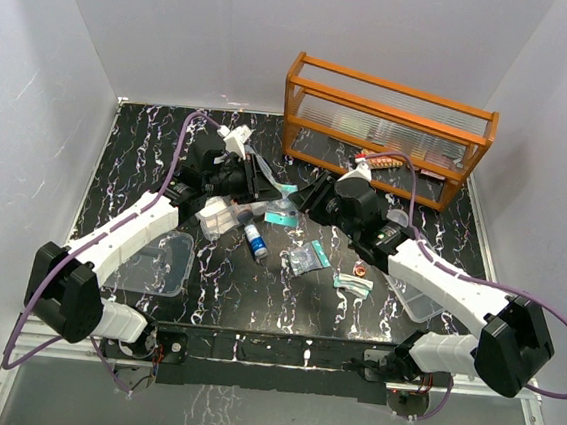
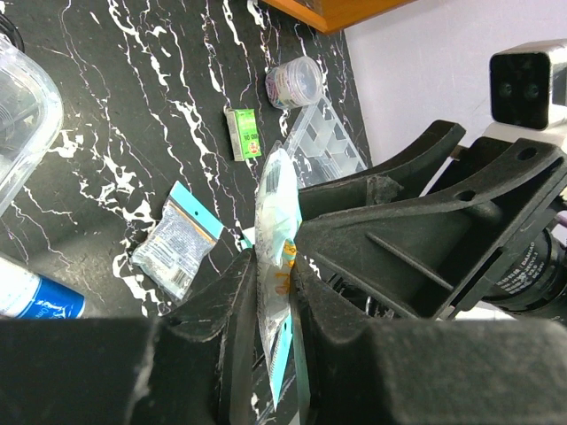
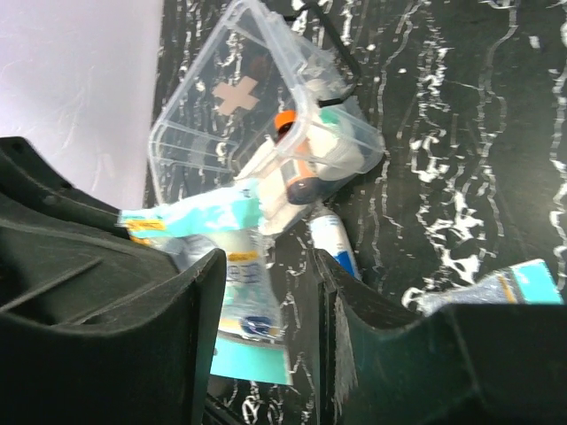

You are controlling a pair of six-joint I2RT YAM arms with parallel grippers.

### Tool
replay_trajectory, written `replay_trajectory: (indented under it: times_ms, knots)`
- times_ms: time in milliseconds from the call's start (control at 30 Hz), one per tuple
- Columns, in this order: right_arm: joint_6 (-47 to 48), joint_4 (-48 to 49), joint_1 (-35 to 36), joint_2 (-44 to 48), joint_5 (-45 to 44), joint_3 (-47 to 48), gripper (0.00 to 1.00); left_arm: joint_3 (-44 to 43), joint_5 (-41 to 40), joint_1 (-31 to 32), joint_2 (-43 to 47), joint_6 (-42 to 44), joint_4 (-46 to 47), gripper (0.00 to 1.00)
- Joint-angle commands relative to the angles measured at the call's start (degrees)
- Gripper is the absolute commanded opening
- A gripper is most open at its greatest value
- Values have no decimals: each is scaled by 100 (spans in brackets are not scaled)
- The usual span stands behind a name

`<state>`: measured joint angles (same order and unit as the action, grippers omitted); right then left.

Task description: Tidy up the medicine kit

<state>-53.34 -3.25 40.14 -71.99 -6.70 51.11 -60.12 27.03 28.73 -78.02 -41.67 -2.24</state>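
Note:
The packet should next swing over with my left gripper, go down and be released inside the kit (image 1: 219, 216) already holding items, below and to the gripper's left in the top view.
The medicine kit (image 1: 219, 216) is a clear box with a red cross; in the right wrist view (image 3: 257, 115) it lies tilted with small items inside. My left gripper (image 1: 271, 183) is shut on a teal and clear packet (image 2: 276, 212), held on edge well above the table, right of the kit. The packet also shows in the top view (image 1: 283, 210) and the right wrist view (image 3: 226, 257). My right gripper (image 1: 315, 198) faces the left one closely, open, with its jaws either side of the packet's end. A blue and white bottle (image 1: 254, 240) lies by the kit.
A second small packet (image 1: 307, 258) and a green box (image 1: 352, 284) lie mid-table. A round jar (image 1: 399, 217) and a clear compartment organizer (image 1: 418, 302) are at the right. A clear tray (image 1: 161, 261) sits at the left. The orange glass-fronted rack (image 1: 387, 127) stands at the back.

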Motion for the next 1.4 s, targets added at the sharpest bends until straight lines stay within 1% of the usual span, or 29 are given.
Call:
replay_trajectory:
  times_ms: [0,100,167,267,333,433,567,667,733,833,933,1067,1167,1367]
  knots:
    - [249,-255,26,378,-598,-61,40,-567,67,14,35,768,-596,10]
    - [291,-385,26,534,-714,-75,41,-1038,38,-6,-77,1424,-1259,10]
    - [321,-440,21,626,-772,-75,41,-1450,-51,-40,-248,2064,-1902,10]
    - [379,-534,26,734,-828,-66,41,-2105,-623,-101,-440,3096,-2933,10]
    - [409,-597,19,775,-844,-79,41,-2396,-1085,-207,-498,3577,-3265,11]
    - [418,-667,20,796,-822,-129,41,-2545,-1341,-487,-520,4053,-3418,12]
    - [386,-730,22,863,-789,-207,41,-2642,-1262,-1057,-606,4389,-3534,12]
    - [298,-692,17,963,-798,-339,41,-2794,-1224,-1481,-790,4398,-3774,13]
    - [267,-686,21,992,-790,-392,42,-2870,-1329,-1633,-949,4362,-3935,13]
    - [275,-695,18,982,-776,-418,41,-2713,-1402,-1714,-1006,4395,-3890,13]
    - [305,-708,18,956,-776,-394,41,-2475,-1430,-1739,-1047,4615,-3737,11]
    - [325,-676,25,962,-804,-415,41,-2114,-1065,-1748,-1162,5062,-3449,12]
    - [324,-651,20,981,-766,-435,41,-2209,-866,-1743,-1452,5385,-3550,12]
    - [307,-672,22,1086,-782,-479,41,-2729,-329,-1740,-2336,6247,-4271,11]
